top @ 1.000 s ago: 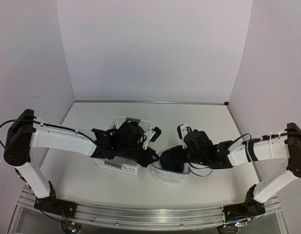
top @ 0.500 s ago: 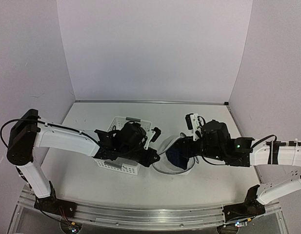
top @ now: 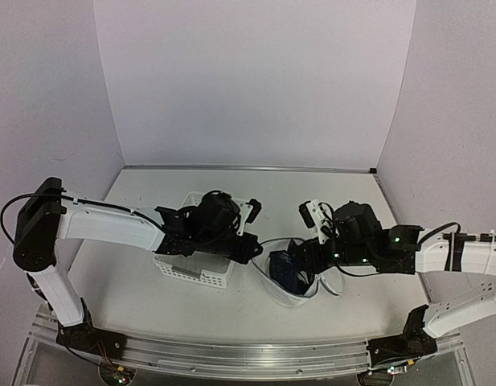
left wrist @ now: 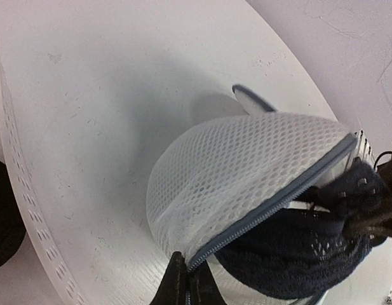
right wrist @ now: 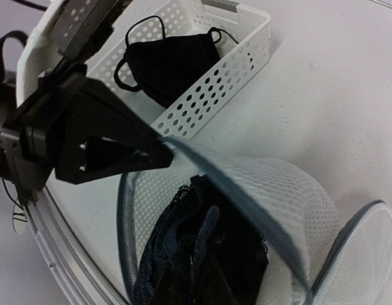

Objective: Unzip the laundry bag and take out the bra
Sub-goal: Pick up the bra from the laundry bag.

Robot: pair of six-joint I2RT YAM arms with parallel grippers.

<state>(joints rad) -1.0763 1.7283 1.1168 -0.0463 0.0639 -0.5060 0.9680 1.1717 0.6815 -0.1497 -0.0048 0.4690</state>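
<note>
The bra (right wrist: 183,244) is still inside the bag. My right gripper next rises, moves to the left in the top view, and lowers into the basket (right wrist: 190,30) to release.
The laundry bag (top: 300,294) of white mesh lies between the arms with its zipped lid (left wrist: 240,165) lifted off the body. My left gripper (left wrist: 186,287) is shut on the grey zipper edge of the bag's mouth, and it also shows in the right wrist view (right wrist: 162,152). The bra (right wrist: 183,244), dark lace fabric, sits bunched in the bag's open mouth (left wrist: 291,257). My right gripper (right wrist: 199,283) reaches into the opening from the right and is shut on the bra's fabric. In the top view the right gripper (top: 302,261) sits over the bag.
A white lattice basket (top: 195,273) stands left of the bag under the left arm, and it holds a black garment with thin loops (right wrist: 173,60). The table's metal front rail (top: 248,354) runs close in front of the bag.
The right gripper, which had drawn back to the right, has come down into the bag's mouth. The lid stands wider open and the bag has shifted toward the front.
</note>
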